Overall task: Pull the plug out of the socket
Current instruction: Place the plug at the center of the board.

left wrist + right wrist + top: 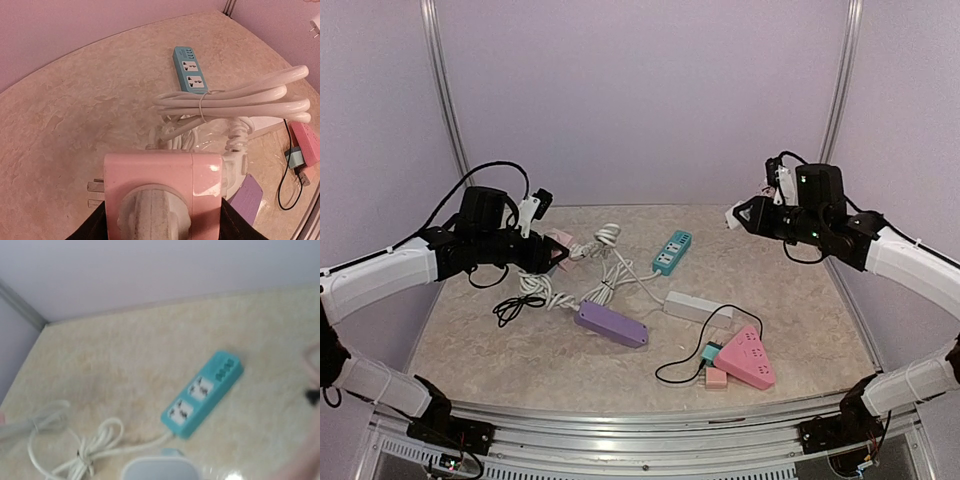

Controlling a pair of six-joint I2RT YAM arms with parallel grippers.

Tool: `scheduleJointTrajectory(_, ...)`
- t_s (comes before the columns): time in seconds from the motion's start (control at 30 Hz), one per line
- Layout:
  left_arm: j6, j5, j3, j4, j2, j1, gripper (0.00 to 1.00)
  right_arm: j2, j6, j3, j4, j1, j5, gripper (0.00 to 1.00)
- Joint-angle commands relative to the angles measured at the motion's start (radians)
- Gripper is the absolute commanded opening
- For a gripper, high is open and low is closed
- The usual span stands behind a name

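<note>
The right gripper moves down next to the bare table (756,305) beside the white strip's end, since the small white plug hangs well clear of the socket block.
A pink socket block (165,175) sits between the black fingers (92,227) of my left gripper (548,252), which is shut on it above the table's left side. Two metal prongs (95,192) stick out of its left side. A white plug (235,162) with a bundled white cable (235,102) lies against its right side. My right gripper (740,215) hangs high at the right, shut on a small white plug (733,213), well apart from the socket. That plug fills the bottom edge (160,470) of the right wrist view, where the fingers are hidden.
On the table lie a teal power strip (672,251), a purple strip (611,324), a white strip (698,306) and a pink triangular strip (745,356) with a teal plug (710,352) and black cable. A black cord (510,307) coils at the left.
</note>
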Motion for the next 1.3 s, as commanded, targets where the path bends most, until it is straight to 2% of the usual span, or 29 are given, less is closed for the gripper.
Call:
scheduleJointTrajectory(0.0,-0.041,0.076,0.077,0.141,-0.036,0.001,0.03,0.033,0.047,-0.131,0.095,-0.068,-0.176,0.00)
scheduleJointTrajectory(0.4,-0.042,0.091,0.077,0.141,-0.040,0.000,0.03,0.231,0.076,-0.278,0.227,-0.170,-0.236,0.00)
scheduleJointTrajectory(0.87,-0.043,0.092,0.079,0.139,-0.044,-0.005,0.03,0.347,0.084,-0.317,0.293,-0.176,-0.180,0.03)
scheduleJointTrajectory(1.1,-0.037,0.083,0.080,0.134,-0.045,-0.014,0.03,0.371,0.089,-0.335,0.310,-0.177,-0.173,0.10)
scheduleJointTrajectory(1.27,-0.033,0.079,0.081,0.131,-0.045,-0.020,0.03,0.360,0.088,-0.342,0.299,-0.176,-0.157,0.26)
